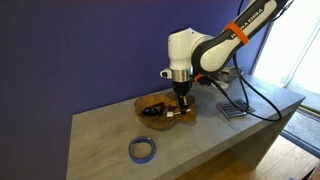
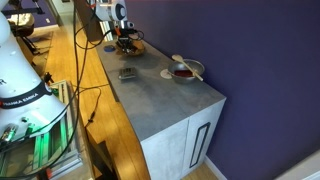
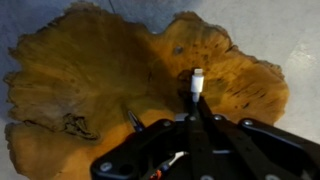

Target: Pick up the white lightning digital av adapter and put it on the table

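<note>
My gripper holds the adapter and should next go up from the bowl, toward the calculator and down over the clear, bare tabletop between them to release it.
The white lightning digital av adapter is a tiny white piece that sticks out from between my fingertips, over the wooden bowl. My gripper is shut on it, with the fingers pressed together. In an exterior view my gripper reaches down into the bowl, which stands on the grey table. I cannot tell whether the adapter still touches the bowl. In an exterior view the gripper and bowl are small and far off; the adapter does not show there.
A black item lies in the bowl. A blue tape roll lies near the table's front edge. A grey calculator lies beside the bowl, with cables hanging behind. A small dish with a spoon sits near the wall.
</note>
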Motion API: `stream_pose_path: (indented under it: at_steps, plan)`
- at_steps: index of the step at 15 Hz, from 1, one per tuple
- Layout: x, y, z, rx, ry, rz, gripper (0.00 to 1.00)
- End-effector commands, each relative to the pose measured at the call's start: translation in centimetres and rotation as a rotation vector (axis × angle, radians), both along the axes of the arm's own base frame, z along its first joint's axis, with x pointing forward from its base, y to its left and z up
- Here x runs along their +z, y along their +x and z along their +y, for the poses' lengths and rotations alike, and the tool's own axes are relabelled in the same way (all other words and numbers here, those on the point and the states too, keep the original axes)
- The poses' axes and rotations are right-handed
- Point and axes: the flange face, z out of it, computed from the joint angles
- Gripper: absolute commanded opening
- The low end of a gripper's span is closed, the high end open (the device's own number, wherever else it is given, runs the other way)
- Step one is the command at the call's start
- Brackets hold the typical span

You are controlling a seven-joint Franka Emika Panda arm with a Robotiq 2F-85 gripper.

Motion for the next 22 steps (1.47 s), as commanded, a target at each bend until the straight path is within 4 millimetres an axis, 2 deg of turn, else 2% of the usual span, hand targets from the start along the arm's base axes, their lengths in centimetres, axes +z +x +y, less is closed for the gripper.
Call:
stream_pose_path:
  at_steps: [1,4,6,8,10,15,19,20,21,22]
  plan:
    - [1.1,-0.2,0.2,0.026,0.018,-0.034,0.01]
    - [4.8,-1.6,-0.9,0.04,0.001,-0.134,0.01]
    - [7.3,-2.9,-2.3,0.014,-0.024,-0.2,0.01]
    - [9.1,-4.1,-3.9,-0.052,-0.05,-0.25,0.01]
    - [9.8,-5.5,-6.0,-0.14,-0.064,-0.262,0.01]
    - [9.3,-9.8,-11.8,-0.397,-0.027,-0.248,0.01]
    - [6.6,-13.5,-18.0,-0.572,0.009,-0.245,0.01]
    - [5.8,-13.7,-19.1,-0.614,0.022,-0.243,0.01]
    - [5.0,-14.1,-19.5,-0.644,0.052,-0.244,0.01]
    - [4.7,-13.5,-19.4,-0.686,0.071,-0.263,0.01]
